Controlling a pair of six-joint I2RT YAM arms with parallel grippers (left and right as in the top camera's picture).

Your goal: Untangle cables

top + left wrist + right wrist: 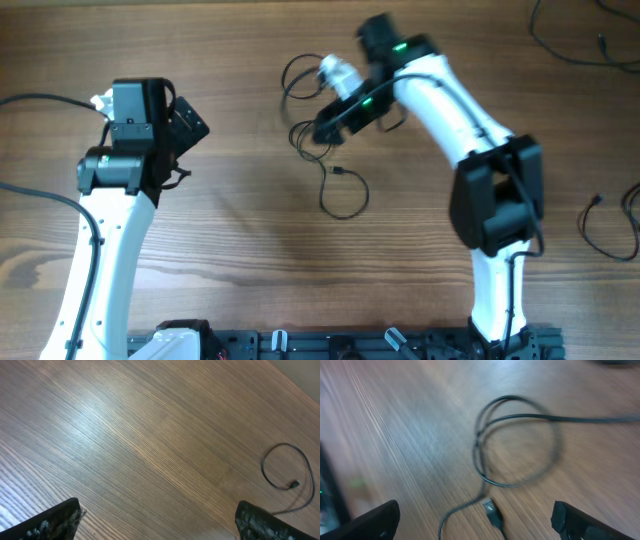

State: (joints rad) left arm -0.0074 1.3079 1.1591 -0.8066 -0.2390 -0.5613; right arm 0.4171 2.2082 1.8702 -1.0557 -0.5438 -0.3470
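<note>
My right gripper should go down and move onto the loop's doubled side (299,140) (479,447), because those cables are below it and to its left in the overhead view.
A tangle of thin black cables (318,110) lies on the wooden table at the upper middle, with a loose loop (345,195) trailing toward the front. A black plug sits at its end. My right gripper (323,130) hovers over the tangle, open and empty. In the right wrist view, a cable loop (515,440) and a USB plug (492,510) lie between its open fingers (475,517). My left gripper (192,122) is open and empty, left of the tangle. The left wrist view shows bare table between the fingers (157,515) and a cable loop (292,472) at the right.
More black cables lie at the far right corner (580,40) and along the right edge (610,225). The left arm's own cables (35,100) run off the left side. A black rail (340,345) spans the front edge.
</note>
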